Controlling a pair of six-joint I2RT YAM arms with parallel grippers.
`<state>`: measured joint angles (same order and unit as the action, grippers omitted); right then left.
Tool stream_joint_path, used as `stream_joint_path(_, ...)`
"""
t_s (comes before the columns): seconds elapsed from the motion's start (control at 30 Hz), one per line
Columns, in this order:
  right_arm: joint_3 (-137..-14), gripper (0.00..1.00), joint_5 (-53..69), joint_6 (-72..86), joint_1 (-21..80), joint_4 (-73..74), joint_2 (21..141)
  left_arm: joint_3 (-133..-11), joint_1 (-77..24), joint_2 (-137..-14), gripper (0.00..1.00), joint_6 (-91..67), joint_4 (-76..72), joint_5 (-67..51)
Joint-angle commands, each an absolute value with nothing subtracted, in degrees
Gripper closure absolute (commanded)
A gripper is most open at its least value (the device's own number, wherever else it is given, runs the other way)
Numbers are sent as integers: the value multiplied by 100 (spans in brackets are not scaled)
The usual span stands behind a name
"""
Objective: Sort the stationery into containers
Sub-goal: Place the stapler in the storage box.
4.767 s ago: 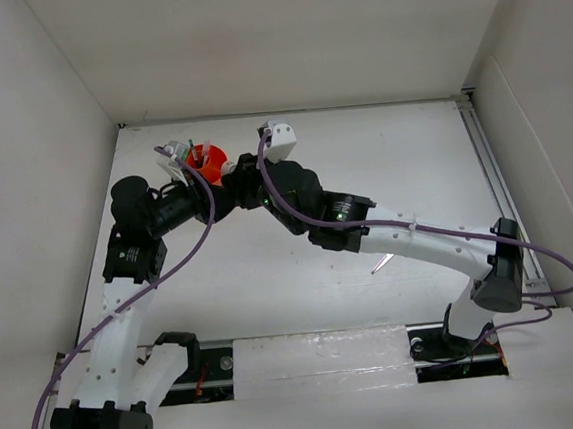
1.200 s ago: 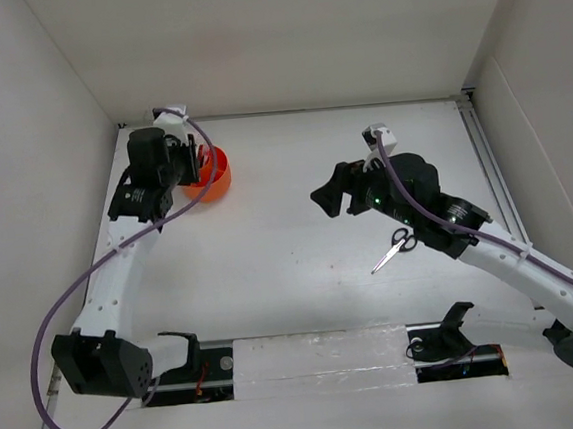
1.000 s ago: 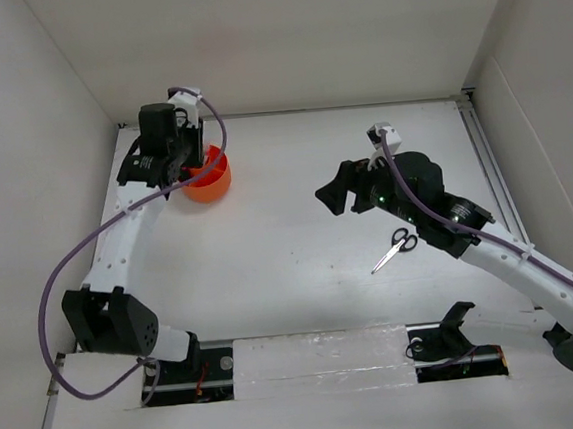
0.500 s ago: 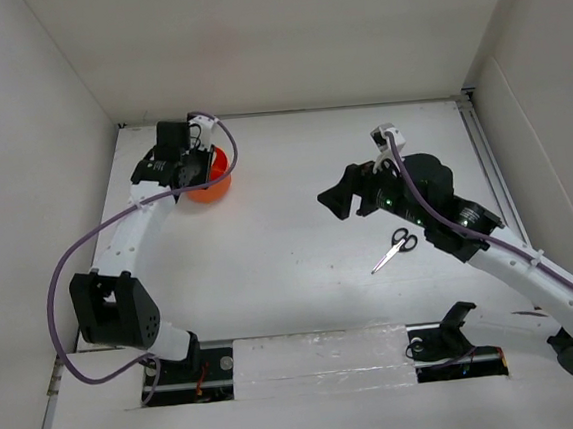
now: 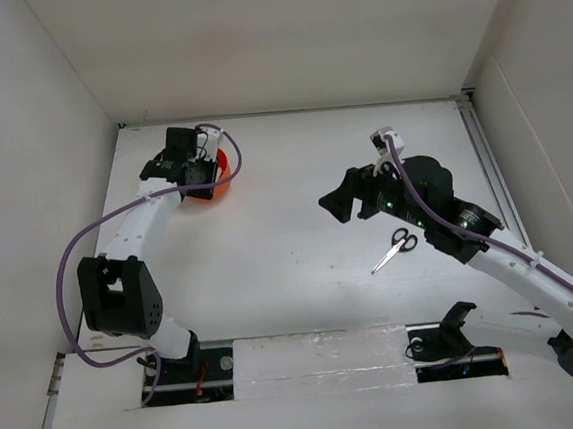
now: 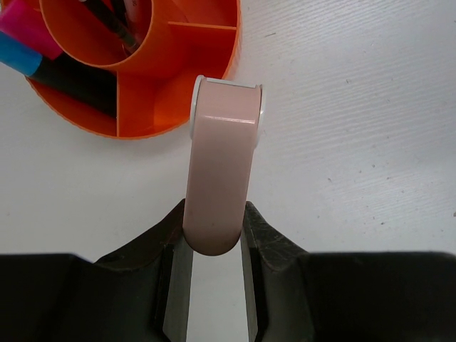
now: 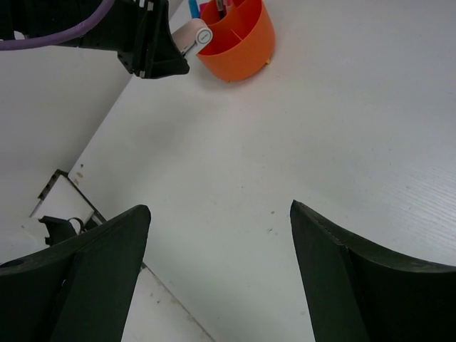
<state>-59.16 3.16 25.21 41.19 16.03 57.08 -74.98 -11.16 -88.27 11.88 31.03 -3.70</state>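
The pink item goes down and outward with my left gripper to the organiser's empty near section next. My left gripper then releases it there, since the section beside it holds highlighters.
The round orange organiser stands at the table's back left, with pink- and blue-capped highlighters leaning in an outer compartment and dark pens in its centre well. My left gripper is shut on a pale pink oblong item with a white end. That end hangs over the organiser's rim. The same item shows in the right wrist view beside the organiser. Black-handled scissors lie on the table right of centre. My right gripper hovers open and empty up and left of them.
White walls close the table in at the back and on both sides. A metal rail runs along the right edge. The left arm's purple cable loops out to the left. A table corner and bracket show at lower left.
The left wrist has swung a little to the right by the organiser, still holding the pink item. The right arm has moved away to the right and opened its gripper.
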Motion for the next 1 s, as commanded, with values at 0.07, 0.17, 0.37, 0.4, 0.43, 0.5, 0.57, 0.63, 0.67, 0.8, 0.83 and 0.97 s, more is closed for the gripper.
stream_joint_path(0.07, -5950, 15, 431, 2435, 4078, 1362, 5572, -7848, -1116, -8876, 100, 1151, 3154, -141)
stream_joint_path(0.17, -5950, 15, 431, 2435, 4078, 1362, 5572, -7980, -1116, -9070, 100, 1151, 3304, -141)
stream_joint_path(0.37, -5897, 15, 431, 2382, 4078, 1362, 5520, -8103, -1116, -9070, 100, 1151, 3305, 193)
stream_joint_path(0.4, -5897, 15, 431, 2382, 4078, 1362, 5520, -8104, -1116, -9070, 100, 1151, 3305, 254)
stream_joint_path(0.43, -5897, 15, 431, 2382, 4078, 1362, 5520, -8173, -1116, -9123, 100, 1151, 3305, 255)
stream_joint_path(0.5, -5897, 15, 431, 2382, 4078, 1362, 5520, -8174, -1116, -9123, 100, 1151, 3305, 308)
stream_joint_path(0.57, -5897, 15, 431, 2382, 4078, 1310, 5520, -8235, -1116, -9237, 100, 1151, 3305, 360)
stream_joint_path(0.63, -5897, 15, 431, 2382, 4078, 1310, 5520, -8235, -1116, -9290, 100, 1151, 3357, 474)
stream_joint_path(0.67, -5897, 15, 431, 2382, 4078, 1310, 5520, -8296, -1116, -9342, 100, 1151, 3357, 475)
stream_joint_path(0.8, -5845, 15, 431, 2382, 4078, 1310, 5520, -8297, -1116, -9404, 100, 1151, 3357, 527)
stream_joint_path(0.83, -5845, 15, 431, 2382, 4078, 1310, 5520, -8297, -1116, -9457, 100, 1099, 3357, 580)
stream_joint_path(0.97, -5845, 15, 431, 2382, 4078, 1310, 5520, -8297, -1116, -9457, 100, 1099, 3305, 580)
